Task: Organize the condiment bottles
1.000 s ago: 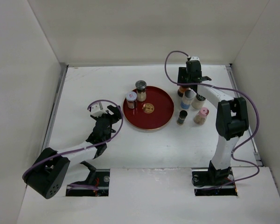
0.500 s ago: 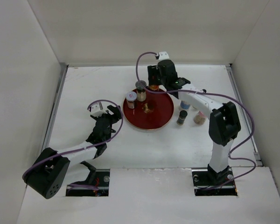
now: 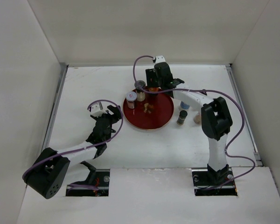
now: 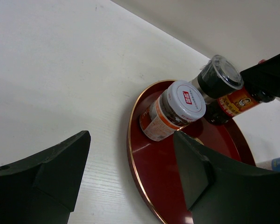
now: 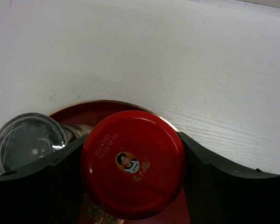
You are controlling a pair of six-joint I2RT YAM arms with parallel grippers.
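The back of the red plate beside the clear-capped shaker is free. My right gripper needs to lower the jar a little onto it next and open.
My right gripper (image 3: 154, 85) is shut on a red-capped jar (image 5: 133, 163) and holds it over the back of the round red plate (image 3: 164, 117). The jar's label shows in the left wrist view (image 4: 234, 104). A clear-capped shaker (image 3: 140, 88) and a white-capped jar (image 3: 130, 100) stand on the plate's left part. A blue-label bottle (image 3: 184, 105), a dark-capped one (image 3: 181, 117) and a pink-capped one (image 3: 196, 119) stand right of the plate, partly behind the right arm. My left gripper (image 3: 110, 116) is open and empty, left of the plate.
White walls enclose the table on the left, back and right. The right arm's forearm stretches over the bottles to the right of the plate. The plate's gold rim (image 4: 130, 140) lies just ahead of my left fingers (image 4: 60, 158).
My right arm has carried the red-capped jar leftward from the group right of the plate to the plate's back, beside the clear-capped shaker. The left arm has not moved.
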